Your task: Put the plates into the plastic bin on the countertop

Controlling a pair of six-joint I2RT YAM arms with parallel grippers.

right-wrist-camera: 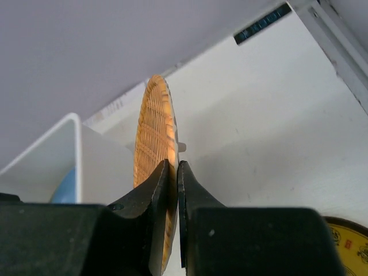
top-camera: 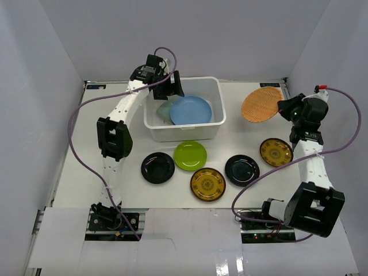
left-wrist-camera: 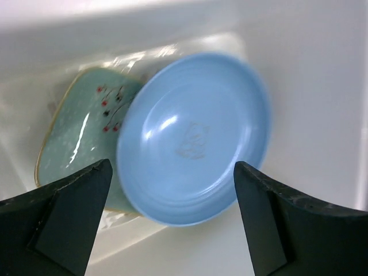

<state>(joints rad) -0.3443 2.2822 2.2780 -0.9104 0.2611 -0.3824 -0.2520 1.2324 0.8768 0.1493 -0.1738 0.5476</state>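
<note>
Next I should shift my right gripper left in the top view and down over the light blue plate (top-camera: 190, 110) to release, since its orange plate (top-camera: 261, 104) hangs outside the bin.
The white plastic bin (top-camera: 214, 86) stands at the back middle of the countertop (top-camera: 86, 144). In it lie the light blue plate (top-camera: 190, 110) and, partly under it, the pale mint plate (top-camera: 164, 110); both show in the left wrist view, blue (left-wrist-camera: 195, 138) and mint (left-wrist-camera: 77, 138). My left gripper (top-camera: 171, 87) hangs open and empty over the bin's left side. My right gripper (top-camera: 282, 108) is shut on the rim of the orange woven plate (top-camera: 261, 104), held on edge above the table (right-wrist-camera: 154, 129). In front lie the lime plate (top-camera: 190, 155), two black plates (top-camera: 157, 168) (top-camera: 241, 169) and two gold-patterned plates (top-camera: 207, 184) (top-camera: 276, 152).
Pale grey walls enclose the table on three sides. A purple cable loops off the left arm (top-camera: 77, 144) and another off the right arm (top-camera: 253, 192). A black label strip (right-wrist-camera: 261, 24) lies at the far table edge.
</note>
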